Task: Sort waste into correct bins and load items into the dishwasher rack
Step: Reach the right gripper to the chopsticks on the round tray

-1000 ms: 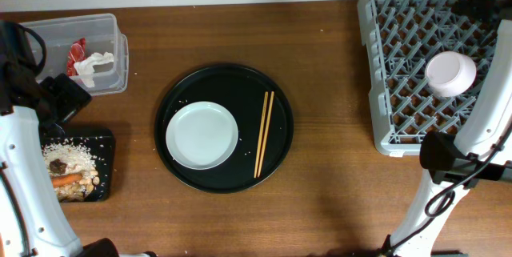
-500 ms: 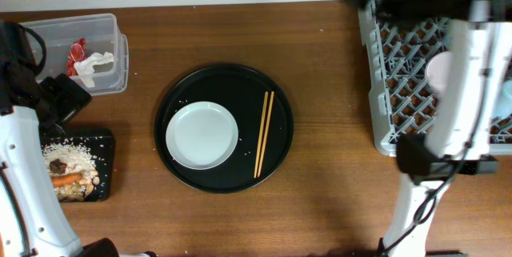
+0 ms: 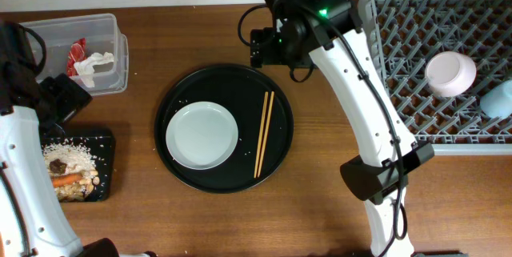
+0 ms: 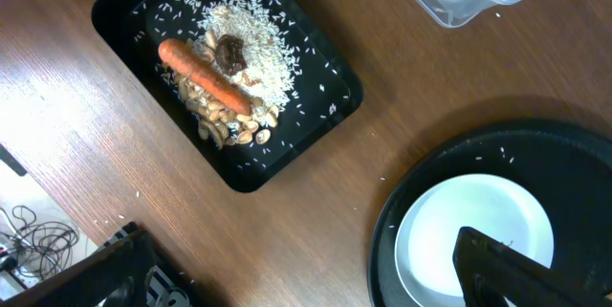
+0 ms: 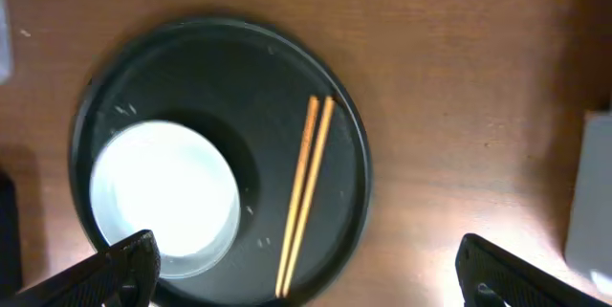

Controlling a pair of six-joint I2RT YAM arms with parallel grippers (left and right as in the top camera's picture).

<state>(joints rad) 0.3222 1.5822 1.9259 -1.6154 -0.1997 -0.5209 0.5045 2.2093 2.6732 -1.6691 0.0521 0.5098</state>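
My right gripper draws back and goes down to the far end of the chopstick nearer the plate [image 3: 202,134] next.
A white plate [image 3: 202,134] and two chopsticks [image 3: 264,133] lie on the round black tray [image 3: 228,81]. The pinkish bowl [image 3: 450,74] and light-blue cup [image 3: 498,98] sit in the grey rack [image 3: 400,49]. The clear tub [image 3: 108,29] holds a red wrapper [image 3: 77,51] and tissue [image 3: 94,63]. The flat black tray [image 3: 104,141] holds rice, a carrot [image 4: 204,77] and a brown lump [image 4: 229,54]. My right gripper [image 3: 268,45] is open and empty above the round tray's far edge; its view shows the plate [image 5: 164,197] and chopsticks [image 5: 304,192] below. My left gripper [image 3: 64,97] is open and empty between the tub and the flat tray.
The rack fills the right back corner of the wooden table. The right arm's base stands near the front right [image 3: 376,181]. Loose rice grains lie on the round tray and around the flat tray [image 4: 316,125]. The plate [image 4: 475,240] also shows in the left wrist view.
My right arm has swung from over the rack leftward to the round tray's far edge. The light-blue cup now shows in the rack. The left arm has not moved.
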